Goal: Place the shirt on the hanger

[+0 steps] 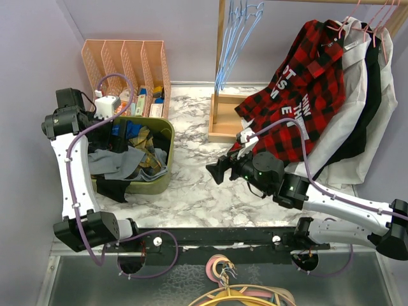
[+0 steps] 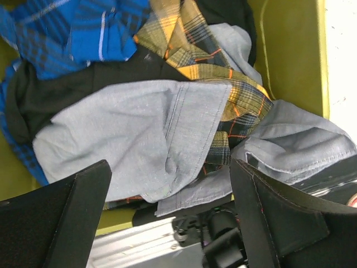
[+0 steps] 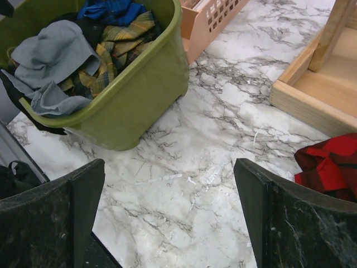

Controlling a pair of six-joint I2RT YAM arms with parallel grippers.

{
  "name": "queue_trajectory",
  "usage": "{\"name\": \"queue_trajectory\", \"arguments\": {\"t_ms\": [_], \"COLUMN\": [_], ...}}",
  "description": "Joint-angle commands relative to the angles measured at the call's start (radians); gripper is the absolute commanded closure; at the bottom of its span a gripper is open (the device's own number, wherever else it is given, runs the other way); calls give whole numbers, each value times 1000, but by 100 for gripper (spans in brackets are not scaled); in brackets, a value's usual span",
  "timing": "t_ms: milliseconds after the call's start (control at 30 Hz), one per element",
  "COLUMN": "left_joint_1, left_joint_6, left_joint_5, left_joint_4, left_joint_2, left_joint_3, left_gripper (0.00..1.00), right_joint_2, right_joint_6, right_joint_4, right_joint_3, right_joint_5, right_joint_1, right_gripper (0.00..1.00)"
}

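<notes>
The grey cloth (image 1: 111,160) partly covers the plaid shirt, so my left gripper will next move down into the bin onto the cloth, near its edge by the black clothes.
The mustard-yellow and dark plaid shirt (image 1: 150,157) lies crumpled in an olive-green bin (image 1: 168,137), partly under a grey cloth (image 1: 111,160). It also shows in the left wrist view (image 2: 226,84) and the right wrist view (image 3: 120,42). Several light-blue wire hangers (image 1: 239,32) hang from the rack rod at the back. My left gripper (image 2: 170,215) is open and empty, hovering above the bin over the grey cloth (image 2: 128,128). My right gripper (image 1: 217,171) is open and empty, hovering well above the marble table right of the bin; the right wrist view shows its jaws wide apart (image 3: 167,212).
A blue plaid garment (image 2: 67,33) and black clothes also fill the bin. A peach slotted organizer (image 1: 127,64) stands behind the bin. The wooden rack base (image 1: 223,121) sits at centre back. A red plaid shirt (image 1: 299,95) and white and black garments hang on pink hangers (image 1: 363,22) at right.
</notes>
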Motion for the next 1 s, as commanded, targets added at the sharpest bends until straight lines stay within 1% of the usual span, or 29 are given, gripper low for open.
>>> {"name": "queue_trajectory", "arguments": {"t_ms": [0,133,267,300,333,367,400,467,600,633,667,700,967], "left_joint_1": [-75,-97,-99,-100,-102,-102,-104,-111,-142,-148,-154,-160,-175], "left_joint_6": [188,174,143,126,111,102,98,90,86,86,88,90,81], "left_joint_5": [-35,-124,-189,-210,-219,-211,-190,-161,-195,-205,-211,-218,-294], "left_joint_4": [-79,3,139,169,185,184,175,169,195,195,193,190,228], "left_joint_2": [-9,12,43,57,79,102,123,146,145,145,144,144,130], "left_joint_3": [57,-6,-94,-106,-107,-97,-86,-81,-115,-122,-129,-136,-241], "left_gripper": [11,11,12,13,20,29,33,35,36,40,46,50,57], "right_joint_2": [1,36,87,92,94,94,93,89,85,85,86,86,121], "right_joint_6": [21,11,7,9,12,17,21,26,28,28,27,26,9], "right_joint_4": [84,143,94,89,88,88,89,94,88,84,82,82,110], "right_joint_3": [-37,-40,-2,-1,-1,-5,-9,-18,-27,-27,-28,-27,-19], "right_joint_5": [-52,-119,-97,-94,-93,-93,-94,-97,-87,-82,-80,-80,-114], "right_joint_1": [2,2,2,2,2,2,2,2,2,2,2,2,2], "right_gripper": [1,1,1,1,1,1,1,1,1,1,1,1,1]}}
